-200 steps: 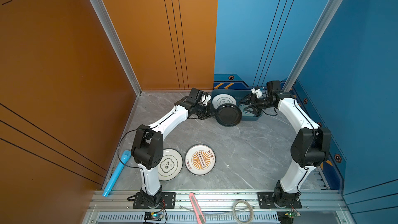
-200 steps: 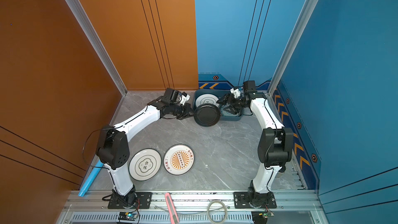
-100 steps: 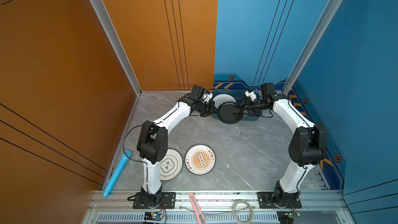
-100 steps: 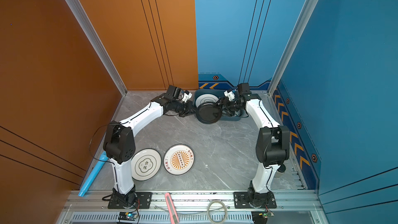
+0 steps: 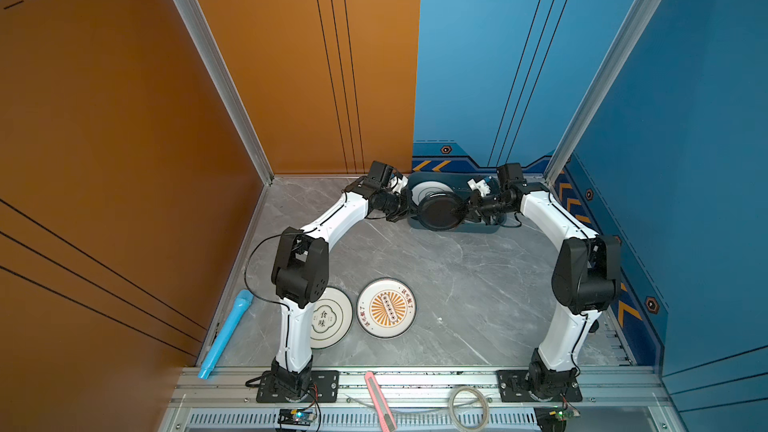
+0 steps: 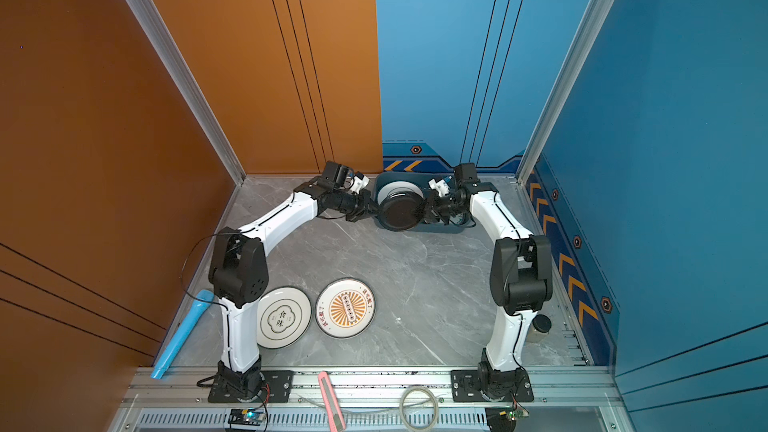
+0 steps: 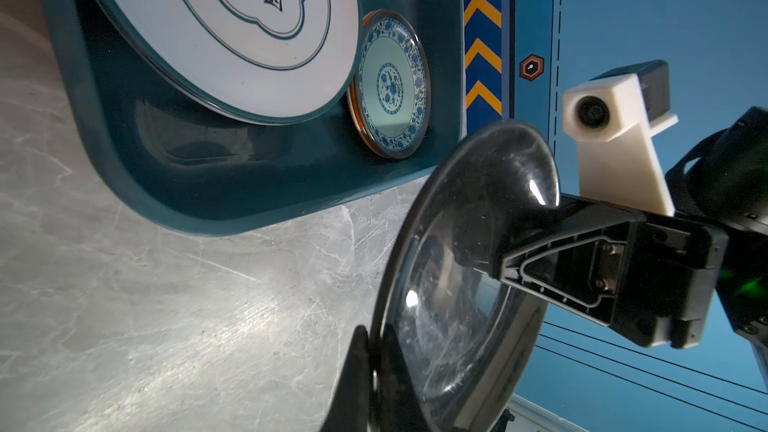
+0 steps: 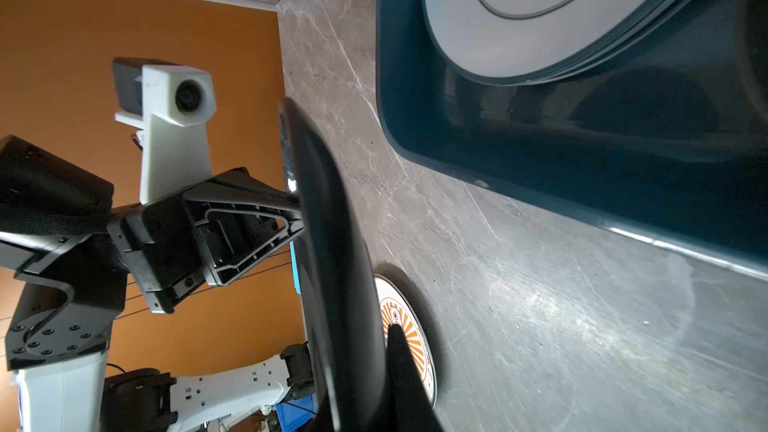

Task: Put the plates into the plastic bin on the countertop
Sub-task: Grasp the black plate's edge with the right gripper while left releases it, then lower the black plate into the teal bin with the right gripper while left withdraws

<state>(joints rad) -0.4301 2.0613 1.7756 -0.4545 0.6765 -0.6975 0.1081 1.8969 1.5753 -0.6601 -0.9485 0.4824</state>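
Observation:
Next, the right gripper moves toward the blue side of the bin and down, and releases the black plate onto the small teal-patterned plate below the gripper.
A black plate [image 5: 440,211] [image 6: 401,211] hangs tilted over the front rim of the plastic bin [image 5: 457,229] [image 6: 440,231]. My left gripper [image 5: 413,211] [image 7: 374,330] is shut on its left rim. My right gripper [image 5: 463,209] [image 8: 374,334] is shut on its right rim. Inside the bin lie a white quatrefoil plate [image 7: 228,14] [image 5: 432,189] and a small teal-patterned plate [image 7: 392,85]. On the countertop [image 5: 457,284] near the front lie another quatrefoil plate [image 5: 330,317] [image 6: 284,317], partly behind the left arm, and a sunburst plate [image 5: 386,307] [image 6: 345,308].
A blue tube [image 5: 226,334] lies along the left wall. A pink utility knife [image 5: 378,401] and a cable coil [image 5: 469,407] rest on the front aluminium frame. A small jar [image 6: 540,326] stands behind the right arm's base. Walls close in on three sides.
The right gripper came in from the bin side and closed on the black plate's right rim. The left arm carried the plate slightly farther back toward the bin.

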